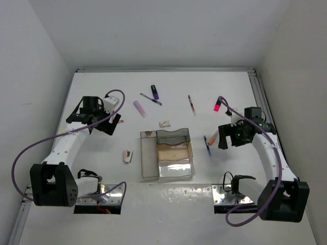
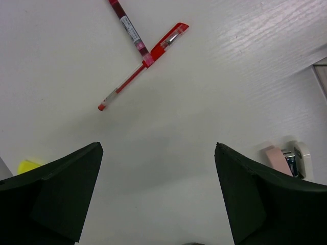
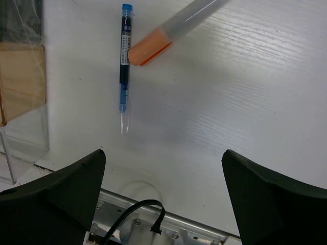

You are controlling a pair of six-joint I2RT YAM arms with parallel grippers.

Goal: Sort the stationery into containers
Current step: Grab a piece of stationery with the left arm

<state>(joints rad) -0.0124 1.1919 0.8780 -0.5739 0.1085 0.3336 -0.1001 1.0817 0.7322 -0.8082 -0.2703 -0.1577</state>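
My left gripper turns and moves down onto the bare end of the capped red pen next, since the other pen crosses this one nearer the cap.
The containers sit mid-table: a long smoky tray [image 1: 148,155], a grey one [image 1: 172,136], an amber one [image 1: 175,151] and a clear one [image 1: 177,167]. My left gripper [image 1: 112,124] is open and empty; its wrist view [image 2: 158,149] shows two crossed red pens [image 2: 141,68] ahead and a pink-and-white stapler [image 2: 285,156] at right. My right gripper [image 1: 224,137] is open and empty [image 3: 163,153]; a blue pen [image 3: 124,61] and an orange highlighter [image 3: 171,34] lie just ahead of it. The blue pen [image 1: 207,145] lies right of the trays.
At the back lie a purple highlighter [image 1: 154,92], another blue pen [image 1: 150,99], a pink highlighter [image 1: 140,108], a red pen [image 1: 191,105], a bright pink highlighter [image 1: 218,104] and a white eraser [image 1: 164,123]. A yellow item [image 2: 28,166] shows by the left finger.
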